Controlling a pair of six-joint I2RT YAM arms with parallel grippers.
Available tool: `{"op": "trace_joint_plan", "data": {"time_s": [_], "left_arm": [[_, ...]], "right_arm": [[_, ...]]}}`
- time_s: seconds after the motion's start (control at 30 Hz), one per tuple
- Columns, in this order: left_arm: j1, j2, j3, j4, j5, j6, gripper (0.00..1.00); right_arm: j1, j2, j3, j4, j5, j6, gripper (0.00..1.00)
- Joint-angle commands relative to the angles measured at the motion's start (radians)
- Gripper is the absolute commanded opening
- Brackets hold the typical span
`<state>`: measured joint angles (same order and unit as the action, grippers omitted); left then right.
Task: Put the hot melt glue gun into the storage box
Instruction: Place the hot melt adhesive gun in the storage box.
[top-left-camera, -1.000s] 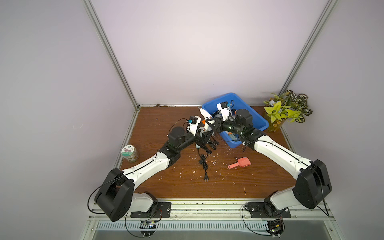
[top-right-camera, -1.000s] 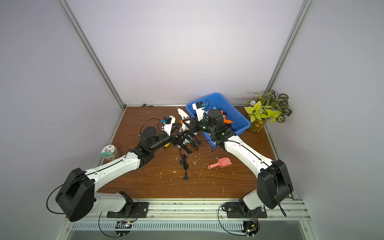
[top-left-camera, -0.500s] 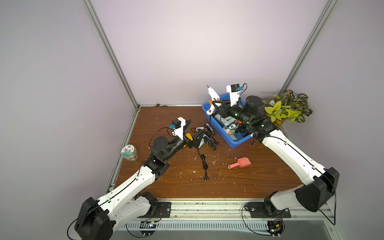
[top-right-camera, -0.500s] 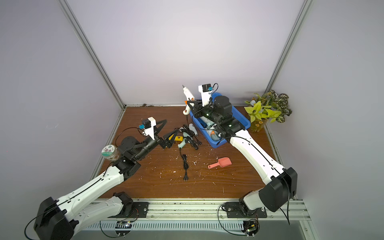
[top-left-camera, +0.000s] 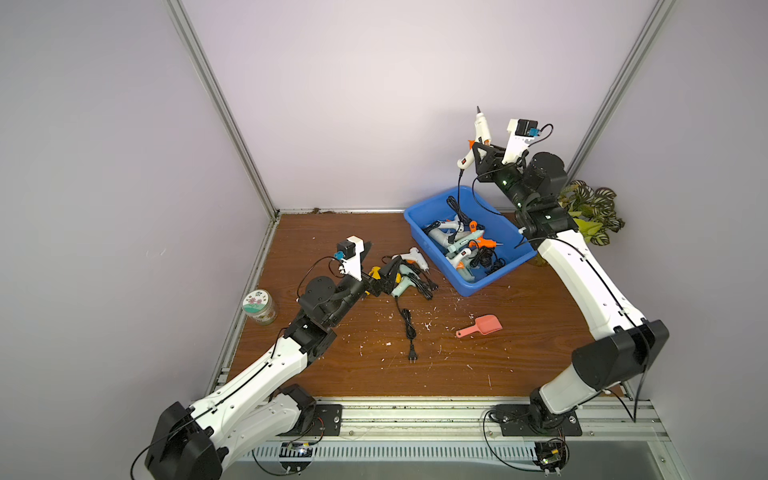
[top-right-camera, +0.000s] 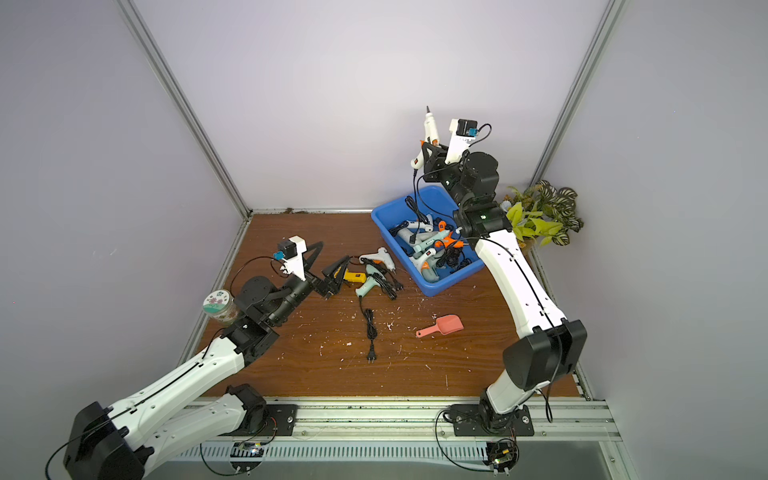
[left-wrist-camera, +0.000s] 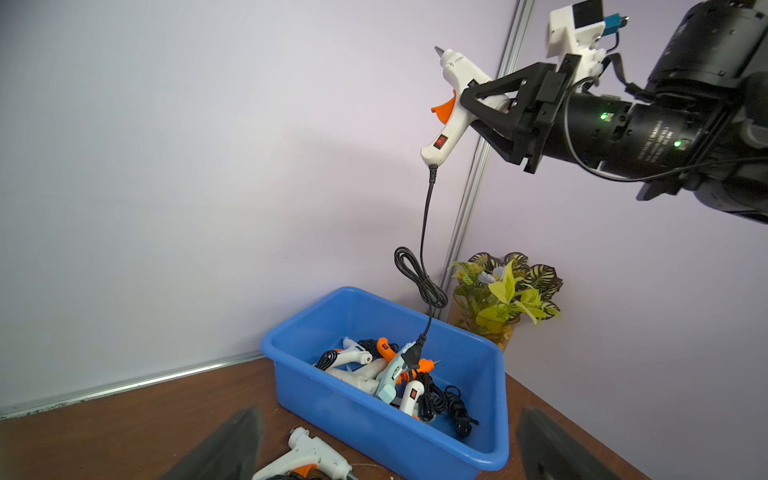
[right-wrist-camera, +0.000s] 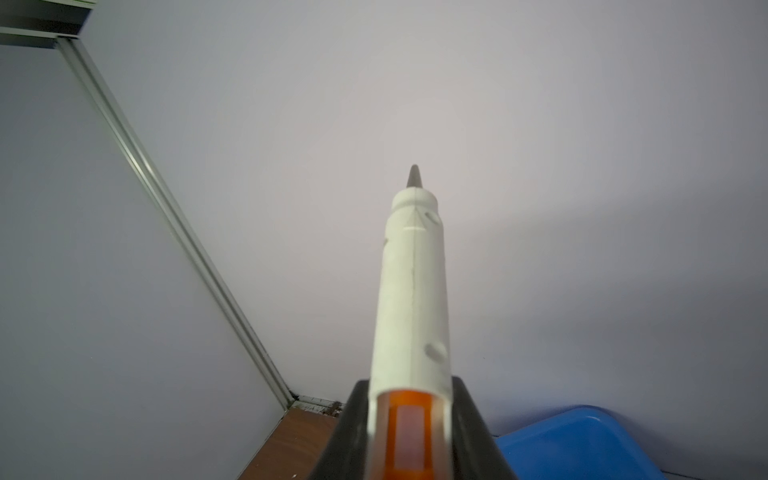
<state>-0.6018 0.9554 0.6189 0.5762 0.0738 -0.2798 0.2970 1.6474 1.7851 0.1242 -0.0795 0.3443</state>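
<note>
The glue gun goes down with my right gripper inside the storage box's rim next, onto the white guns for release, since white guns in the storage box lie far below it.
My right gripper (top-left-camera: 478, 147) is shut on a white hot melt glue gun (top-left-camera: 482, 133) with an orange trigger, held nozzle-up high above the blue storage box (top-left-camera: 428, 212). In the right wrist view the gun's barrel (right-wrist-camera: 411, 291) rises from between the jaws. Its black cord hangs down, and the plug (left-wrist-camera: 411, 357) dangles over several glue guns lying in the storage box (left-wrist-camera: 374, 415). My left gripper (top-left-camera: 383, 253) stands open and empty, low over the table. It is beside a white gun (top-left-camera: 411, 257), a mint gun (top-left-camera: 401, 284) and a yellow one (top-left-camera: 376, 272).
A loose black power cord (top-left-camera: 409, 328) trails from the table guns toward the front. A pink scoop (top-left-camera: 480, 326) lies right of it. A flowered jar (top-left-camera: 259, 306) stands at the left edge, a potted plant (top-left-camera: 590, 216) in the back right corner. White crumbs dot the wood.
The right arm has risen with the white glue gun from mid-air beside the box, where both grippers met at the gun, to high above it. The left arm has drawn back leftward from the middle.
</note>
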Motion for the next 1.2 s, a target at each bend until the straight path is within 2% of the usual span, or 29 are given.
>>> {"op": "trace_joint_plan", "data": {"time_s": [0.0,0.33,0.57,0.73,0.93,1.1,1.17], "left_arm": [[-0.009,-0.015,-0.007,-0.015,-0.041,0.010,0.99],[-0.009,-0.006,-0.008,-0.036,-0.079,0.024,0.99],[-0.009,-0.014,-0.013,-0.068,-0.135,0.021,0.99],[-0.008,-0.005,-0.002,-0.114,-0.184,0.019,0.99],[-0.003,0.043,0.034,-0.206,-0.272,0.003,0.99],[0.012,0.101,0.064,-0.258,-0.279,-0.021,0.99],[0.020,0.122,0.070,-0.266,-0.276,-0.028,0.99]], "right_arm": [[-0.023,0.049,0.049,0.048,0.032,-0.002,0.00],[-0.035,0.235,0.034,0.128,-0.010,0.045,0.00],[-0.054,0.332,-0.023,0.115,-0.032,0.149,0.00],[-0.087,0.418,-0.052,0.109,-0.126,0.224,0.00],[-0.102,0.500,-0.064,0.053,-0.117,0.232,0.09],[-0.114,0.549,-0.062,0.018,-0.109,0.230,0.18],[-0.117,0.560,-0.057,-0.004,-0.108,0.221,0.25]]}}
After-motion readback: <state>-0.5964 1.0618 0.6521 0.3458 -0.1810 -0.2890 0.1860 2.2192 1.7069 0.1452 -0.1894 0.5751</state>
